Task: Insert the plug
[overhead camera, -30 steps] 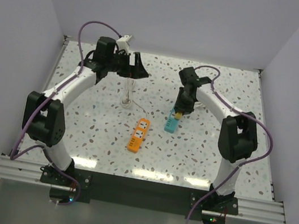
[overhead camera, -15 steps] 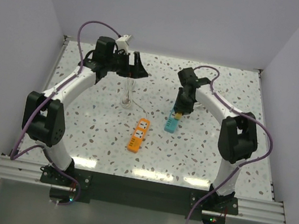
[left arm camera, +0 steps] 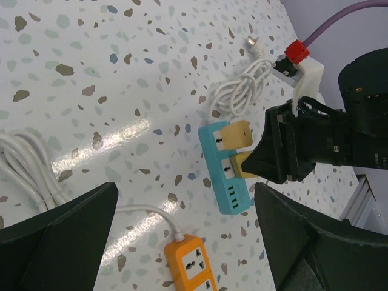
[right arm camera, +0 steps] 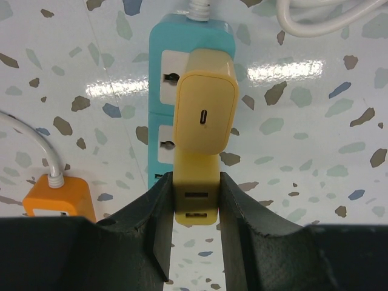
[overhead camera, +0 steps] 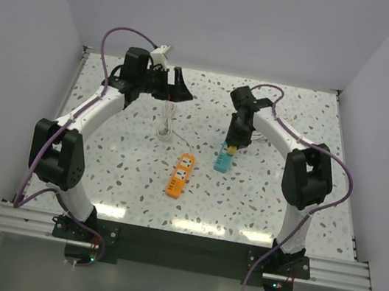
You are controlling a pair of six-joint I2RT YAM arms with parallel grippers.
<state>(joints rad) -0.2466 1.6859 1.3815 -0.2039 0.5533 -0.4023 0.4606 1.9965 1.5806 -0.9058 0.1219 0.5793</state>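
The right gripper moves down next, pushes the yellow-tan plug into the teal strip's lower socket [overhead camera: 226, 152] [right arm camera: 166, 145] and releases it there. The move goes down since that socket lies below the gripper.
My right gripper [right arm camera: 195, 203] is shut on a small yellow-tan plug [right arm camera: 195, 193] with two slots in its face, and holds it over the lower socket of a teal power strip [right arm camera: 159, 91]. I cannot tell whether its prongs are in. A second yellow-tan block [right arm camera: 205, 115] sits in the strip's upper socket. From above, the right gripper [overhead camera: 232, 146] and plug [overhead camera: 230, 150] are at the strip's [overhead camera: 221, 163] far end. The left wrist view shows both blocks: the held one [left arm camera: 241, 163] and the seated one [left arm camera: 235, 134]. My left gripper [left arm camera: 182, 242] is open and empty, raised at the far left [overhead camera: 179, 87].
An orange power strip [overhead camera: 180, 175] lies near the table's middle, also seen from the left wrist [left arm camera: 191, 267] and right wrist [right arm camera: 57, 197]. White coiled cables [overhead camera: 166, 122] lie behind the teal strip [left arm camera: 242, 91] and under the left gripper.
The right arm has shifted very slightly to the left. The plug stays over the teal strip. The left arm has not moved.
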